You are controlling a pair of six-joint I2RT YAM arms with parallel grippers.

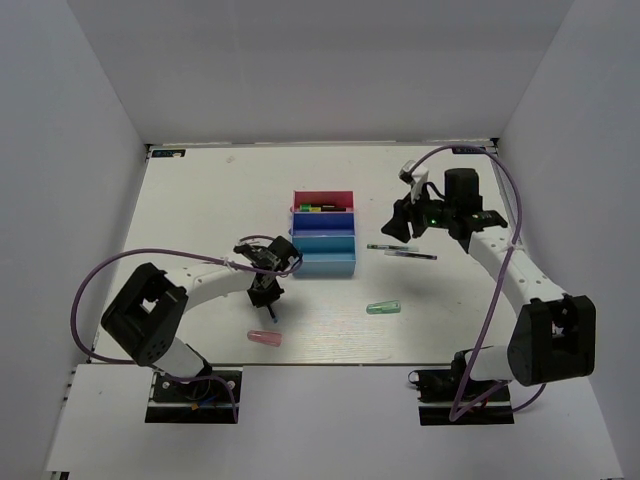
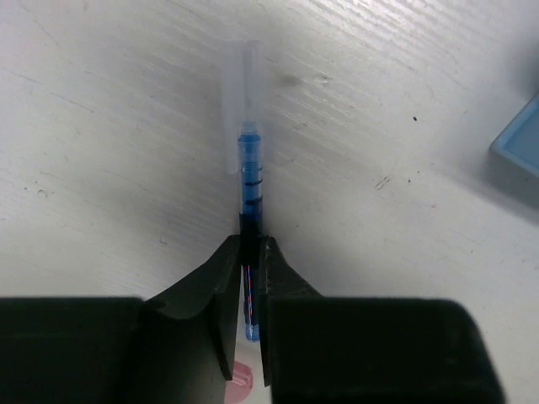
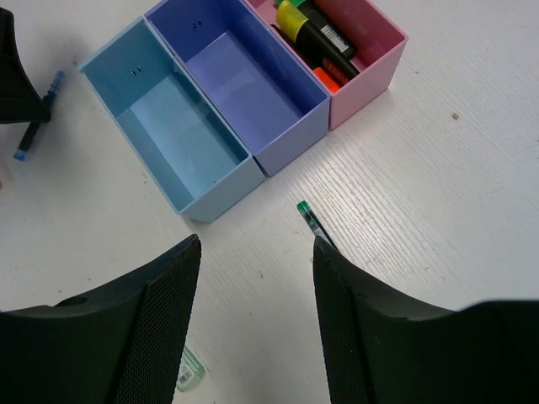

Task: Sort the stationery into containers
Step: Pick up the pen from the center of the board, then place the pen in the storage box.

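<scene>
My left gripper lifts outward over the dark blue tray point(image 1: 323, 226) next, turning the blue pen along its length, since that tray is empty beside the highlighters.
My left gripper point(image 1: 265, 290) is shut on a thin blue pen point(image 2: 250, 168), just left of the trays and low over the table. The pen's clear end points away from the fingers. Three joined trays stand mid-table: magenta-red point(image 1: 323, 194), dark blue point(image 1: 323, 226), light blue point(image 1: 327, 265). The magenta tray point(image 3: 370, 80) holds highlighters point(image 3: 316, 34); the dark blue point(image 3: 295, 139) and light blue point(image 3: 219, 192) trays look empty. My right gripper point(image 1: 405, 222) is open and empty above a dark pen point(image 3: 312, 220) right of the trays.
Two thin pens point(image 1: 392, 247) point(image 1: 412, 255) lie right of the trays. A mint-green capsule point(image 1: 383, 308) lies in front of them. A pink capsule point(image 1: 265, 339) lies near the front edge, below my left gripper. White walls enclose the table.
</scene>
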